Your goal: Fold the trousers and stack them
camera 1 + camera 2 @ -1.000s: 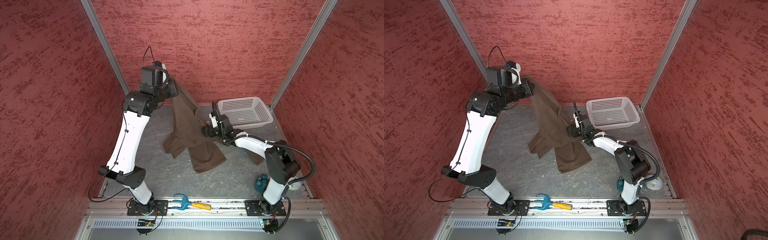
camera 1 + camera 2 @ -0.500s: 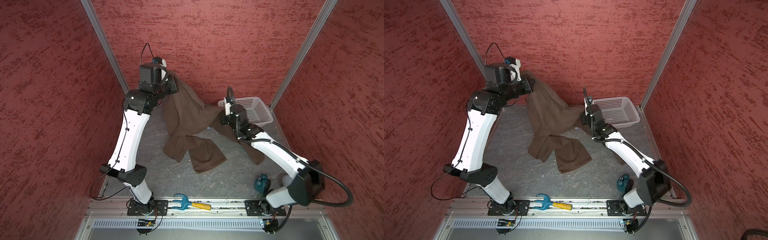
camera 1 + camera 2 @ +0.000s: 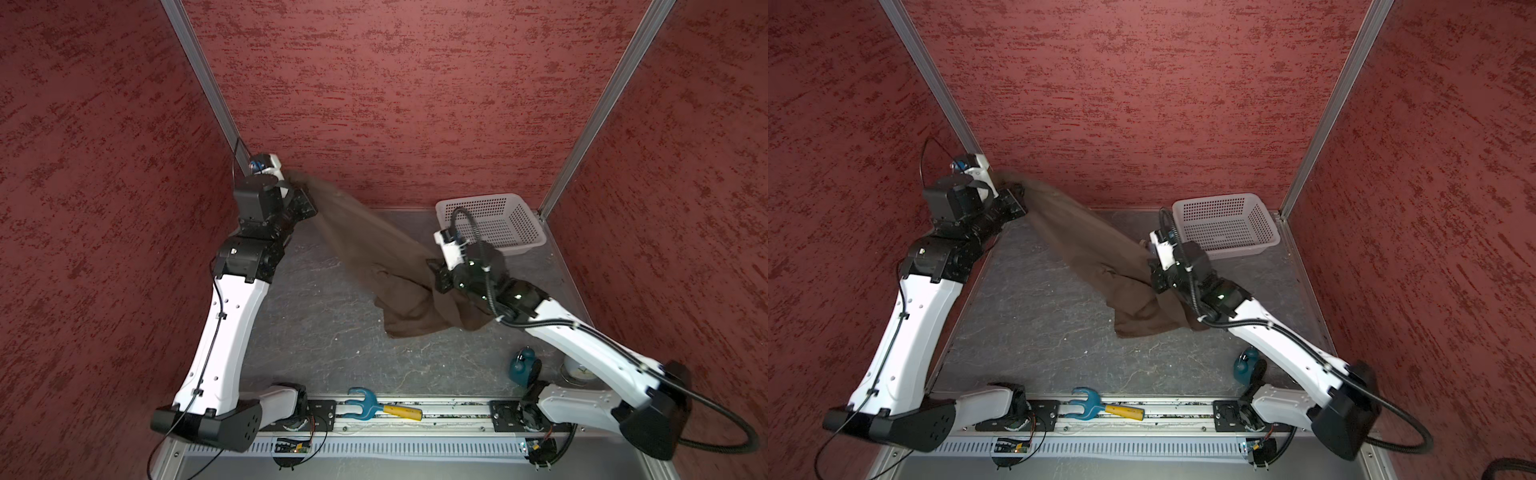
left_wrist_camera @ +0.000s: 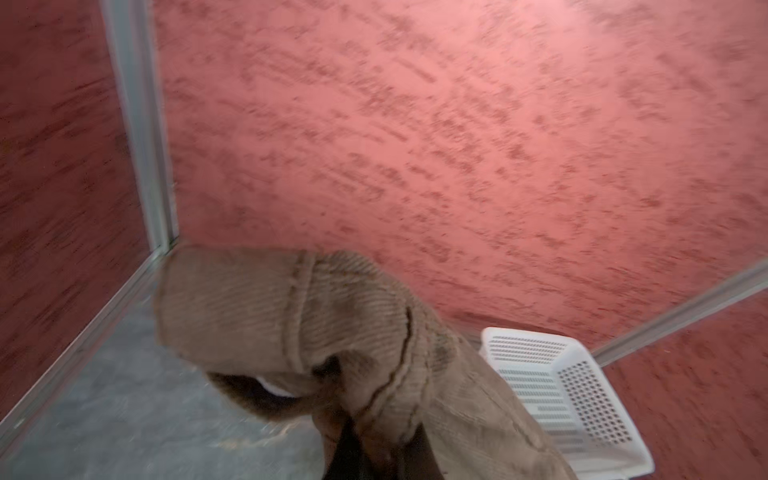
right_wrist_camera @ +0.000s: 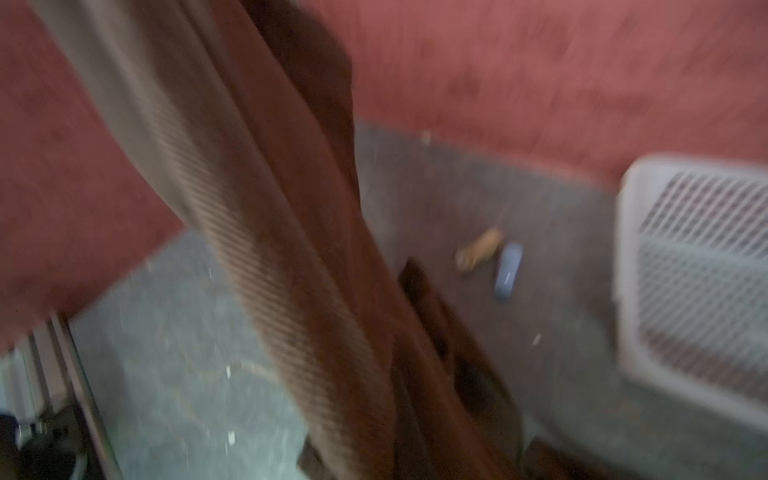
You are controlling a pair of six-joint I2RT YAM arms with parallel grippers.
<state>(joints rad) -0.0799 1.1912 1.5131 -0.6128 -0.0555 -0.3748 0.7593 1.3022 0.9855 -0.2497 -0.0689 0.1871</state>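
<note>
My left gripper moves down and back to the bare tabletop [image 3: 294, 300] beside its arm next. It releases the trousers' end there, since that end still hangs high.
The dark olive-brown trousers [image 3: 374, 245] [image 3: 1084, 237] hang stretched in the air between my two grippers in both top views. Their lower folds sag toward the table below the right gripper. My left gripper [image 3: 307, 199] [image 3: 1021, 199] is raised near the back left corner and is shut on one end of the trousers. In the left wrist view the ribbed cloth [image 4: 332, 311] drapes over the gripper [image 4: 382, 453]. My right gripper [image 3: 436, 270] [image 3: 1152, 266] is shut on the middle of the trousers, in front of the basket. The right wrist view is blurred, and the trousers [image 5: 291, 249] hide the jaws.
A white basket [image 3: 478, 199] [image 3: 1217, 199] [image 4: 561, 395] [image 5: 698, 270] stands at the back right. A blue-and-yellow tool [image 3: 382, 409] lies on the front rail. A teal object [image 3: 523, 368] and a white round thing [image 3: 577, 370] sit near the right arm's base. Two small scraps [image 5: 509, 270] lie on the table.
My right gripper has shut on the trousers and pulled them up and to the right, away from the left gripper. The cloth is now spread between both grippers. The left gripper has moved clearly left and toward the front.
</note>
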